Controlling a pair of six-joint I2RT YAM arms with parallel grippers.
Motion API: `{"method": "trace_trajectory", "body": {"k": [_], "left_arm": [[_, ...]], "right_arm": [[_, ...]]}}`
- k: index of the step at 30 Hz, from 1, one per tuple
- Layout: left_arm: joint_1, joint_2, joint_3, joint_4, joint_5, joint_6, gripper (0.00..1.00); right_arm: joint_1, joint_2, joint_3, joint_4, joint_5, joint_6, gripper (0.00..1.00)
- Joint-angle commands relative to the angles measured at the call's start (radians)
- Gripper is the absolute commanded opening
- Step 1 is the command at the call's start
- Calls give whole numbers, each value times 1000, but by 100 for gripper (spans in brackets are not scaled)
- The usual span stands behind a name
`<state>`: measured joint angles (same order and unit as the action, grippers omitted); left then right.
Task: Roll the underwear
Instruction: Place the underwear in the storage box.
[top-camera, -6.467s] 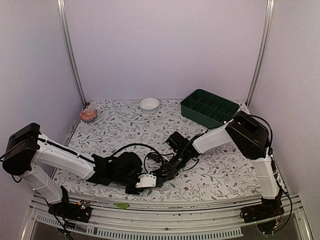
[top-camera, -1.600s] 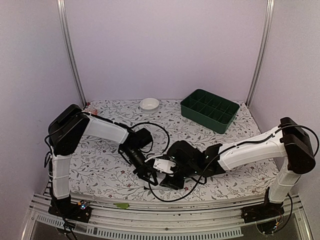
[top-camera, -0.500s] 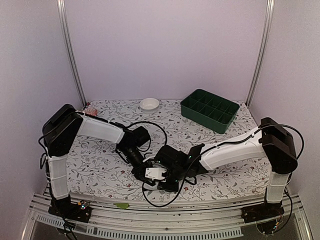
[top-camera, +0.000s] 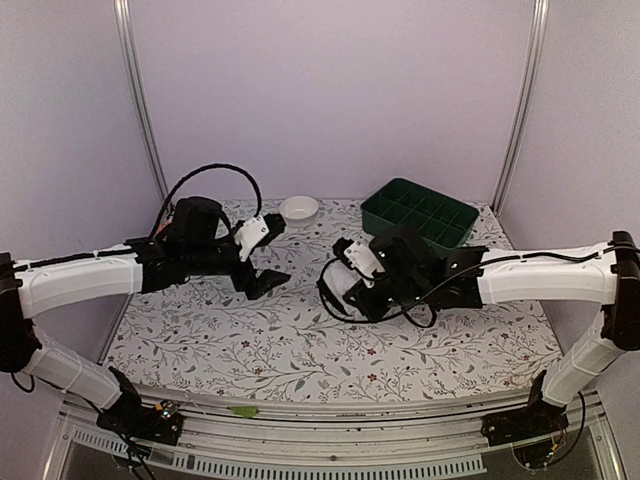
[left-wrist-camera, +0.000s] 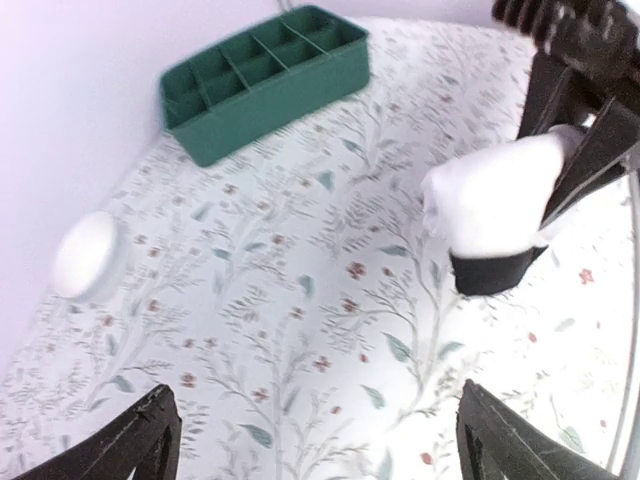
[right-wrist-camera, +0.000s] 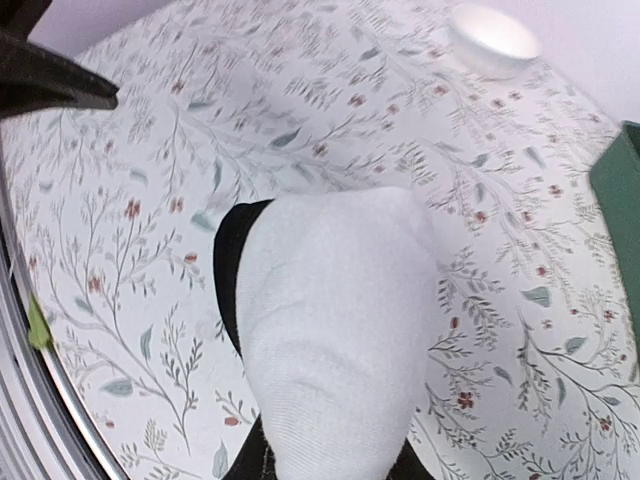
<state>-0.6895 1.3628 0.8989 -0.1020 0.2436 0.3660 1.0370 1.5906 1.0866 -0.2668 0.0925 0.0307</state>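
The green bin's empty near-end compartment (top-camera: 447, 232) lies outward of my right gripper, so next my right gripper should raise and carry the tight roll over its side, lower it inside and release.
The underwear (right-wrist-camera: 335, 320) is a tight white roll with its black waistband (right-wrist-camera: 230, 270) showing at one edge. My right gripper (right-wrist-camera: 330, 440) is shut on it and holds it above the middle of the table. The fabric hides most of the fingers. From above, the roll (top-camera: 343, 287) sits at the tip of the right gripper (top-camera: 351, 280). In the left wrist view the roll (left-wrist-camera: 495, 205) hangs at the upper right. My left gripper (top-camera: 270, 252) is open and holds nothing, a short way left of the roll; its fingertips stand wide apart (left-wrist-camera: 325, 450).
A green compartment bin (top-camera: 418, 220) stands at the back right, with a small white bowl (top-camera: 299, 208) at the back centre. The floral tablecloth (top-camera: 300, 340) covers the table. A green scrap (top-camera: 243, 410) lies on the front rail.
The left gripper has opened, let go of the roll and pulled back to the left. The right gripper has lifted the roll away from the near edge, toward the middle of the table.
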Motion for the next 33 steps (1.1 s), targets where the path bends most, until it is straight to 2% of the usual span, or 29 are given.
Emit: {"method": "trace_trajectory", "body": {"k": [1, 3, 9, 16, 20, 26, 33], "left_arm": [[23, -90, -52, 232, -221, -50, 96], [22, -101, -35, 220, -263, -63, 96], [25, -11, 111, 38, -300, -108, 96], [23, 35, 129, 4, -346, -172, 96], [22, 18, 86, 16, -358, -182, 96], [22, -14, 44, 25, -359, -188, 96], [21, -28, 22, 15, -374, -171, 96]], "right_arm": [[-21, -138, -5, 81, 256, 210, 0], [-91, -160, 40, 46, 210, 252, 0], [-379, -69, 309, -303, 86, 474, 0], [-620, 175, 639, -707, 164, 753, 0], [-688, 337, 789, -875, 188, 882, 0], [-751, 491, 870, -915, 202, 968, 0], [-806, 549, 893, -858, 218, 995, 0]]}}
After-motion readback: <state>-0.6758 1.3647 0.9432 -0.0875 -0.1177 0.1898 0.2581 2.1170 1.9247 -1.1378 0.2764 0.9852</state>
